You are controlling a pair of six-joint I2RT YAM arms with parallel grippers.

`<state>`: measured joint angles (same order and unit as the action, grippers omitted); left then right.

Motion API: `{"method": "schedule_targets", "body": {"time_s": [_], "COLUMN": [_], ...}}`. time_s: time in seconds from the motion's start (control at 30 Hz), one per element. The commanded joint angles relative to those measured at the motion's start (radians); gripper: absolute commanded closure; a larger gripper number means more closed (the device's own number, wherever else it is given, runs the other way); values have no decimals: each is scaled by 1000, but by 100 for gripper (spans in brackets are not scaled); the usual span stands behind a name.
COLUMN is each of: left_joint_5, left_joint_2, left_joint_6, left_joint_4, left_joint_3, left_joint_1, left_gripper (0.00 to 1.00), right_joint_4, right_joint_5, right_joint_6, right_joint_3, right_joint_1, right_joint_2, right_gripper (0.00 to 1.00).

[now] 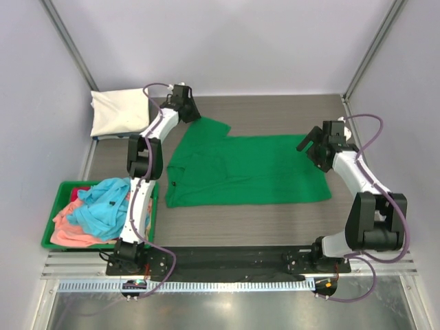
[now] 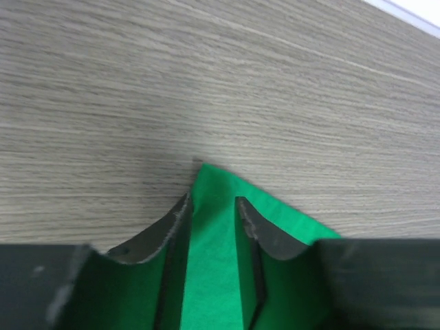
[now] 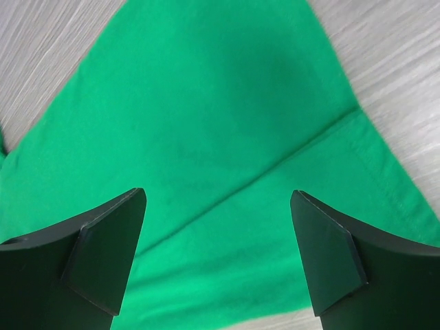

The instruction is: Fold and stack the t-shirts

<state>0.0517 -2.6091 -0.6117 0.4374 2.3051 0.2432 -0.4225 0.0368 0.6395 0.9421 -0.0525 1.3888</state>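
Note:
Next, my right gripper will move outward past the t-shirt's seam, then down onto the green t-shirt's free far corner, since its open fingers hover short of that corner.
The bright green t-shirt (image 1: 240, 172) lies spread flat across the middle of the table. My left gripper (image 1: 194, 115) is shut on its far left sleeve corner; in the left wrist view the green cloth (image 2: 289, 223) runs between the nearly closed fingers of the gripper (image 2: 213, 201). My right gripper (image 1: 307, 146) is open just above the shirt's right edge; the right wrist view shows the gripper (image 3: 218, 196) with its jaws wide apart over a seam of the shirt (image 3: 206, 103). A cream-white t-shirt (image 1: 120, 113) lies folded at the back left.
A rigid green bin (image 1: 69, 184) stands at the left near edge, holding crumpled light blue (image 1: 103, 203), salmon-pink (image 1: 72, 232) and red (image 1: 81, 190) shirts. Grey walls and metal posts close in the table's back and sides.

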Motion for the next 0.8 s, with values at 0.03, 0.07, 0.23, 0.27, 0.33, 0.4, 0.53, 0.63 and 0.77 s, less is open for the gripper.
{"method": "schedule_targets", "body": {"time_s": [0.03,0.07,0.23,0.27,0.33,0.4,0.53,0.63,0.77], "left_joint_5": [37,42,37,40,39,45,51,50,45], "left_joint_2": [-31,-31,-13,-8,4,14,44,63,73], "left_joint_6": [18,18,18,15,15,15,10,13,15], "left_joint_4": [43,43,31,24,14,5,-20,-29,-34], "left_joint_3": [-1,0,-24,-30,-50,-61,-110,-130,-145], "left_joint_1": [10,10,8,8,8,8,7,7,4], "left_gripper": [74,78,100,100,100,100,100,100,100], "right_joint_4": [44,45,48,48,21,8,1,-4,-5], "right_joint_5": [81,87,149,164,179,213,221,224,222], "right_joint_6": [20,22,-4,-18,-66,-96,-127,-135,-141], "right_joint_3": [150,173,325,348,442,518,616,698,747], "right_joint_1": [-3,-7,-49,-52,-56,-58,-60,-60,-55], "right_joint_2": [102,120,295,323,422,481,625,709,762], "right_gripper": [8,7,11,14,17,21,29,32,36]}}
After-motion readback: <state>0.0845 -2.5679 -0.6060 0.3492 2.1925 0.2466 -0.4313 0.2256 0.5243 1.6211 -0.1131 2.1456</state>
